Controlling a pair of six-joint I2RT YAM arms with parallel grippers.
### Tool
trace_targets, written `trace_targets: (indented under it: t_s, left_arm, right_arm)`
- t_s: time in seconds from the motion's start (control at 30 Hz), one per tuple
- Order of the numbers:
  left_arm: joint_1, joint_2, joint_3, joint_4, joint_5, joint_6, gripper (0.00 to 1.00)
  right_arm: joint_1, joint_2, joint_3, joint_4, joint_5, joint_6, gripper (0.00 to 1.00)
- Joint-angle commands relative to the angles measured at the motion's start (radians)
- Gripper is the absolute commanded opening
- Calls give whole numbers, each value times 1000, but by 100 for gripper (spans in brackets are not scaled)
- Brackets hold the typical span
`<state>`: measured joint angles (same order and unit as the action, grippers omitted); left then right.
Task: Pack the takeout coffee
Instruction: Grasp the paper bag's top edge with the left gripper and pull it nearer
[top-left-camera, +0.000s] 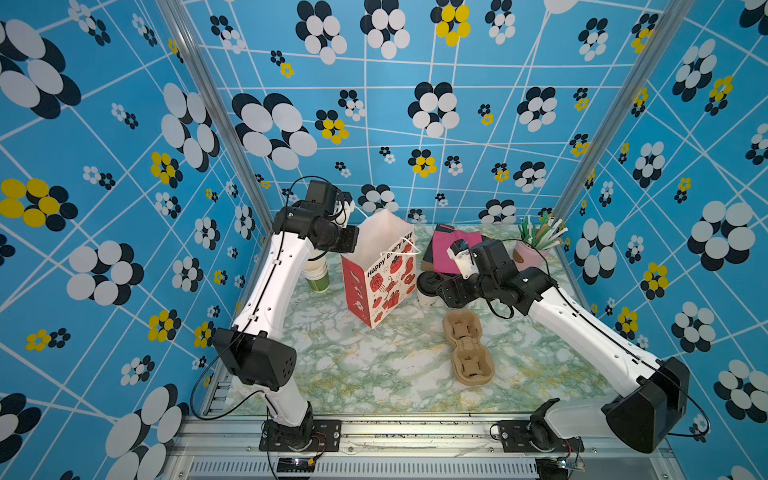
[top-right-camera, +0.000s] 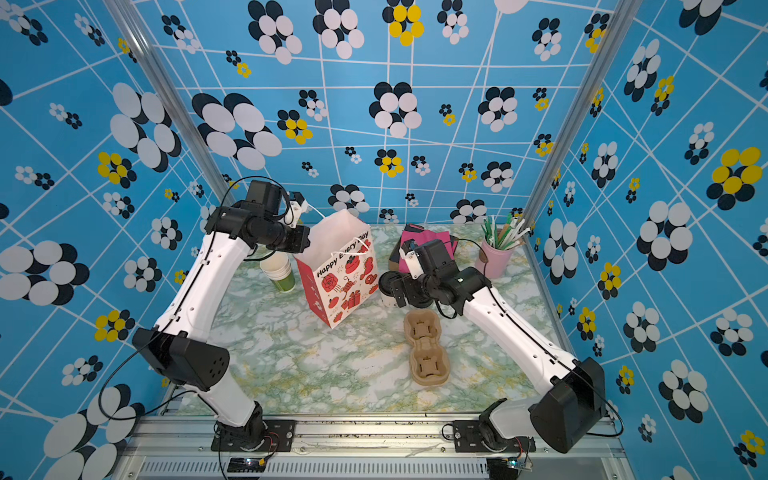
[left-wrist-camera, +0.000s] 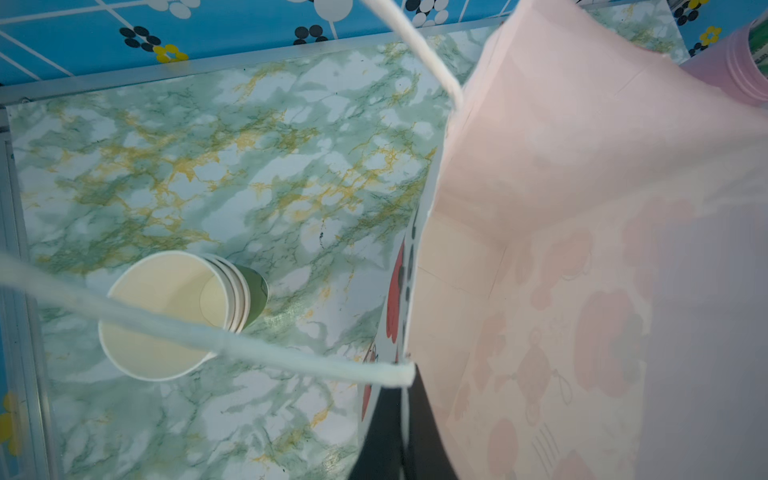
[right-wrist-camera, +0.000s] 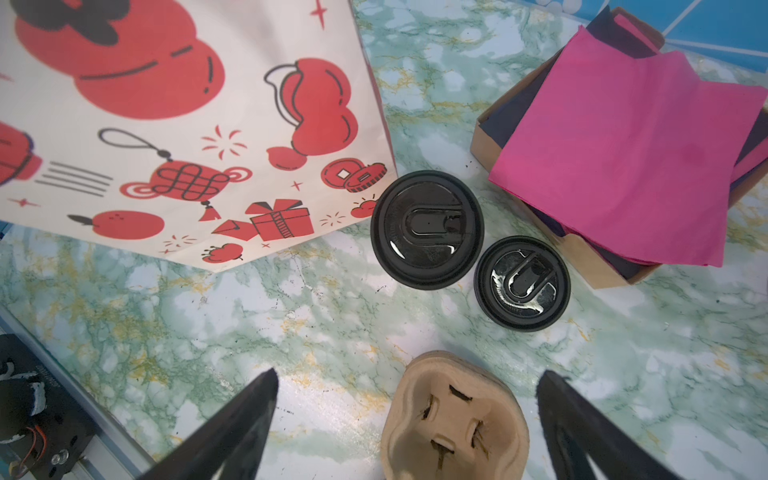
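The bag (top-left-camera: 382, 274) crowds the coffee. My left gripper will next pull the bag by its top edge back onto the bare marble nearer my base and let go of the edge.
The takeout coffee (top-left-camera: 427, 289) (top-right-camera: 386, 286), a small white cup with a black sip lid (right-wrist-camera: 427, 228), stands on the marble table just right of the gift bag (top-left-camera: 382, 274) (top-right-camera: 340, 274) (right-wrist-camera: 166, 124). My right gripper (top-left-camera: 441, 289) (right-wrist-camera: 407, 374) hovers open close beside the cup, above one end of the cardboard cup carrier (right-wrist-camera: 453, 419), with nothing between its fingers. My left gripper (top-left-camera: 352, 206) (left-wrist-camera: 399, 399) is shut on the bag's top edge, by one end of the white cord handle (left-wrist-camera: 208, 332), at the bag's back left corner. The bag's mouth (left-wrist-camera: 582, 249) stands open.
A loose black lid (right-wrist-camera: 522, 283) lies right of the coffee. A box of pink napkins (top-left-camera: 451, 249) (right-wrist-camera: 623, 166) and a pink cup of straws (top-left-camera: 530, 249) stand behind. Stacked lidless cups (top-left-camera: 316, 276) (left-wrist-camera: 166, 316) are left of the bag. The carrier (top-left-camera: 467, 347) lies mid-table.
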<state>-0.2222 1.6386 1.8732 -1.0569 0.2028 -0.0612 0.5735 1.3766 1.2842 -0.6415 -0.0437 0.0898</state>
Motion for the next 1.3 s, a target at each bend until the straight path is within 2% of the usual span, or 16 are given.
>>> trace_targets:
  t_s: [0.0, 0.2, 0.3, 0.6, 0.73, 0.87, 0.97, 1.07, 1.13, 1.27]
  left_arm:
    - [1, -151, -148, 153, 14, -36, 0]
    - [3, -334, -356, 223, 10, 90, 0]
    - [9, -367, -388, 207, -22, 122, 0]
    - [14, -416, -458, 160, 29, 201, 0]
    - [14, -422, -473, 156, 30, 227, 7]
    - [17, -408, -463, 158, 14, 220, 26]
    - [27, -398, -438, 153, 2, 204, 52]
    - [40, -399, -402, 150, -14, 184, 73]
    - [46, -406, -373, 146, -27, 162, 83]
    - [43, -435, -318, 153, -3, 94, 94]
  right_arm:
    - [3, -33, -15, 9, -13, -8, 99]
    - [3, -44, -4, 13, -20, -15, 99]
    - [3, -39, 6, 16, -32, -11, 99]
    - [3, -21, 46, 28, -88, 1, 99]
    - [3, 5, 82, 35, -130, 5, 99]
    - [3, 44, 124, 47, -167, 12, 99]
    - [3, 65, 144, 56, -180, 16, 99]
    - [3, 76, 149, 68, -185, 15, 99]
    - [3, 80, 151, 69, -185, 11, 99]
    - [3, 81, 145, 75, -171, 2, 99]
